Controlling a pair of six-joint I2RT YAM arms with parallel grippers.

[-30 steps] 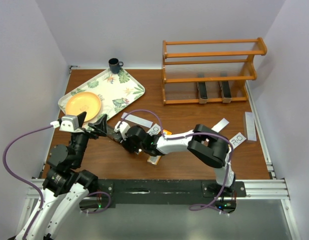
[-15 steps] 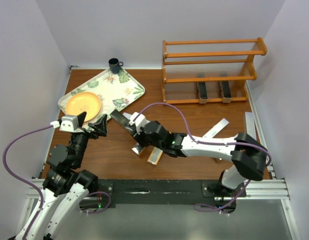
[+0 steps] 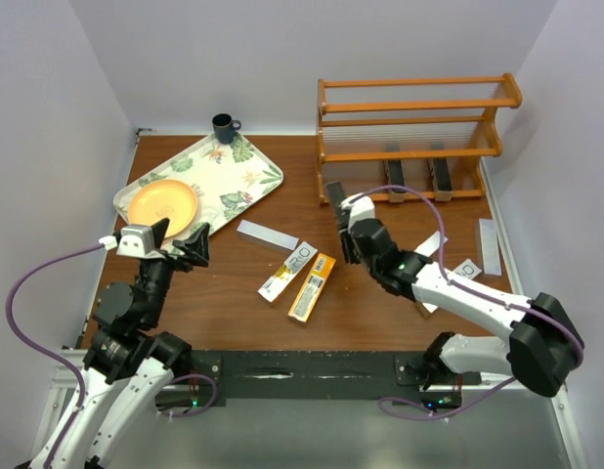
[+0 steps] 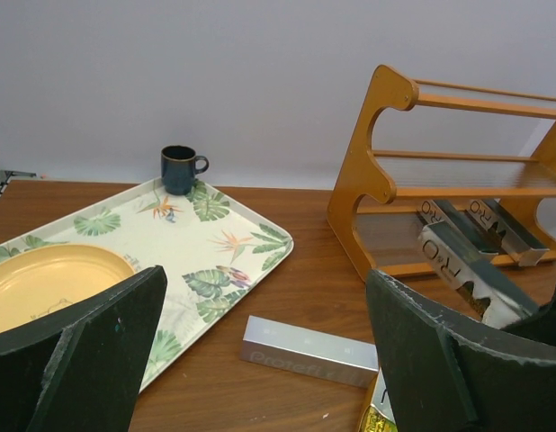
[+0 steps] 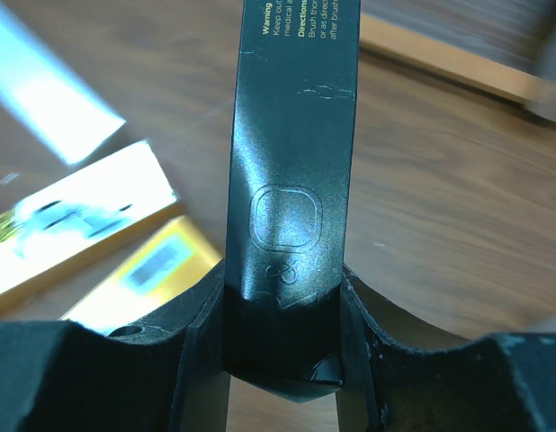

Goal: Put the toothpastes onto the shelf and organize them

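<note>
My right gripper holds the black box and will move it outward and down to the bottom level's tray-side end point(image 3: 351, 180) point(image 5: 451, 29) next, turning it square to the shelf. That end is still empty.
My right gripper point(image 3: 349, 233) is shut on a black toothpaste box point(image 3: 337, 197) and holds it above the table, just in front of the left end of the orange-brown shelf point(image 3: 409, 137). In the right wrist view the black box point(image 5: 291, 171) is clamped between my fingers point(image 5: 282, 310). Two black boxes point(image 3: 395, 181) point(image 3: 441, 178) stand on the shelf's bottom tier. A silver box point(image 3: 268, 234), a mostly white box and an orange-yellow box point(image 3: 287, 272) point(image 3: 312, 286) lie mid-table. My left gripper point(image 3: 182, 244) is open and empty; its view shows the silver box point(image 4: 309, 351).
A leaf-patterned tray point(image 3: 234, 181) with an orange plate point(image 3: 163, 203) sits at the back left, a dark mug point(image 3: 224, 127) behind it. More boxes point(image 3: 489, 244) point(image 3: 431, 244) lie at the right by the wall.
My right gripper has carried the black box from the left-middle of the table to the right and back, toward the shelf. The left arm has not moved.
</note>
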